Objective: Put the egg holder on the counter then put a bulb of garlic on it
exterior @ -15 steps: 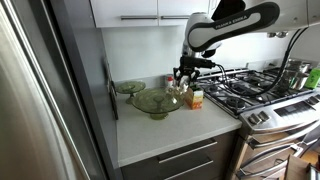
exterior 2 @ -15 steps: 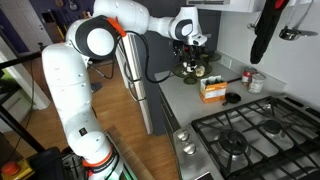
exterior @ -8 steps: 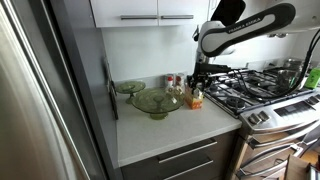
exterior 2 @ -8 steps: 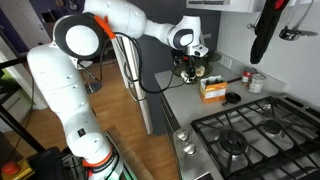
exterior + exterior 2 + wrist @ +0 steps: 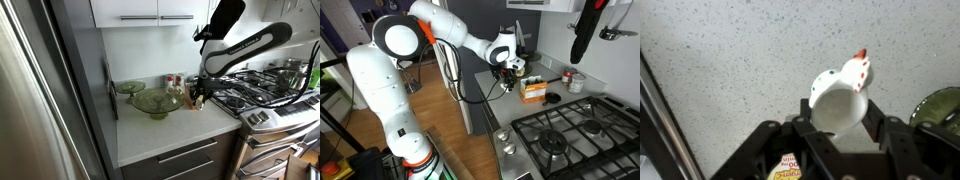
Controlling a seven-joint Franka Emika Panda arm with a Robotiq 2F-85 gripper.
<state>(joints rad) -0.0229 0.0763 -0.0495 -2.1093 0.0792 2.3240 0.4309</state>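
The egg holder still hangs above the bare counter; my gripper should lower and release it beside the orange-and-white carton.
In the wrist view my gripper is shut on the egg holder, a small white cup shaped like a hen with a red comb. It holds the cup tilted a little above the speckled pale counter. In both exterior views the gripper hangs low over the counter, between the green glass bowl and the stove. The egg holder is too small to make out there. I cannot pick out a garlic bulb in any view.
An orange-and-white carton stands by the stove's edge and also shows in the wrist view. A small green dish sits behind the bowl. A tin stands near the back wall. The fridge side borders the counter.
The gripper has moved from above the bowls towards the stove side and down close to the counter, with the egg holder still in its grip.
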